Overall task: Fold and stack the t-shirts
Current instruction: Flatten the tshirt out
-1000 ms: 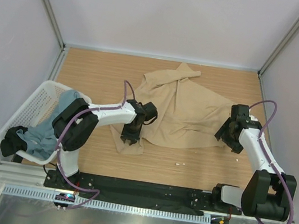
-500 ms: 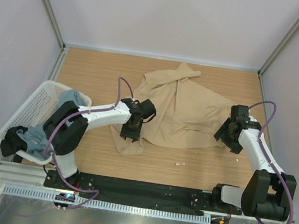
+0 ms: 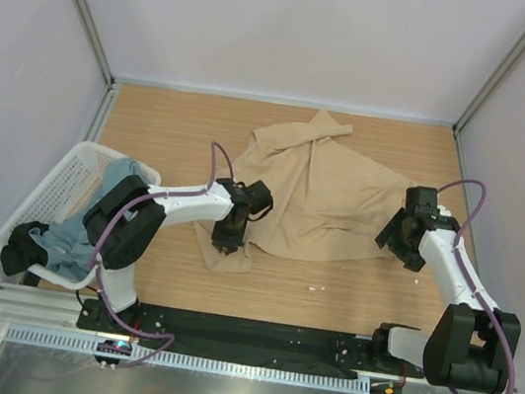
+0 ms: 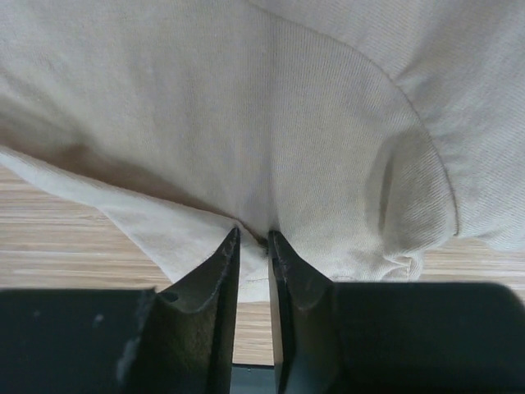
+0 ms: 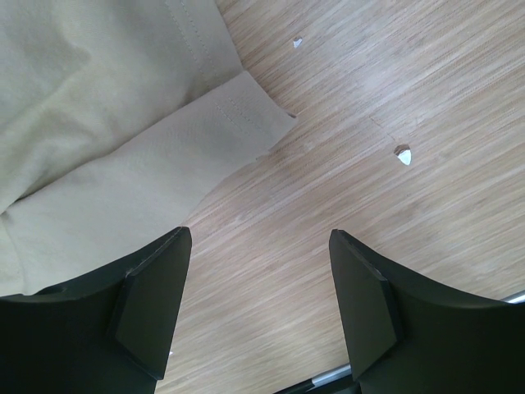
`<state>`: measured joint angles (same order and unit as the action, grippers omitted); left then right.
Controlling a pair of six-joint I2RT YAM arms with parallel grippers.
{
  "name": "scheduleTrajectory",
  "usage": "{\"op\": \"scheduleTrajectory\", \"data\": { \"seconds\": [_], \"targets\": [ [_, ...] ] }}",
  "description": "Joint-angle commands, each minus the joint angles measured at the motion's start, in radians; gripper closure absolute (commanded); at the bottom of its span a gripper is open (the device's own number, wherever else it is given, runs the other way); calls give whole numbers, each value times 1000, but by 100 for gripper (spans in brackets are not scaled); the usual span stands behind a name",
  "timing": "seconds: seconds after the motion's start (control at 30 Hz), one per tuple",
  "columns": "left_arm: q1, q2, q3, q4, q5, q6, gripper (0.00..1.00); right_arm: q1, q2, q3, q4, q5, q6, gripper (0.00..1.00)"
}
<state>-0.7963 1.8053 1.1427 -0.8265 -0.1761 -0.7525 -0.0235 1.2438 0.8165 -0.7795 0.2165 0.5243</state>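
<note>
The corner's tip sticks out over bare wood, so my right gripper will next lower its open fingers onto the tan-beige shirt's hemmed corner (image 5: pixel 257 123) below it and close.
The tan-beige t-shirt (image 3: pixel 318 191) lies crumpled across the middle of the wooden table. My left gripper (image 3: pixel 226 243) is shut on a fold of its near-left edge, and the left wrist view shows the cloth (image 4: pixel 271 148) pinched between the two dark fingertips (image 4: pixel 225 254). My right gripper (image 3: pixel 397 246) is open and empty, low over bare wood just off the shirt's right edge; a hemmed corner of the shirt (image 5: pixel 148 156) lies to the upper left of its fingers (image 5: pixel 156 295). The grey-blue t-shirt (image 3: pixel 88 224) lies bunched in the basket.
A white mesh basket (image 3: pixel 60 180) stands at the left table edge, with a dark cloth (image 3: pixel 19 249) hanging over its near rim. Small white specks (image 5: pixel 402 154) lie on the wood by the right gripper. Walls enclose the table at the back and both sides.
My left gripper has stayed in place at the shirt's near-left edge and closed further on it. My right gripper has barely moved.
</note>
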Motion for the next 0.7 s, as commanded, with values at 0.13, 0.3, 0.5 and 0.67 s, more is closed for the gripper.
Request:
{"op": "scheduleTrajectory", "data": {
  "seconds": [0.13,0.3,0.5,0.67],
  "targets": [
    [2,-50,-11,4,-23,-10,100,4,-21,0,5,12,11,27],
    [9,-217,-7,-89,-79,-4,100,4,17,6,16,-26,23,27],
    [31,-372,-63,-85,-66,-37,100,2,35,21,5,-45,43,27],
    [87,-474,-129,-42,-17,-45,100,-4,46,39,-3,-115,57,25]
  ]
}}
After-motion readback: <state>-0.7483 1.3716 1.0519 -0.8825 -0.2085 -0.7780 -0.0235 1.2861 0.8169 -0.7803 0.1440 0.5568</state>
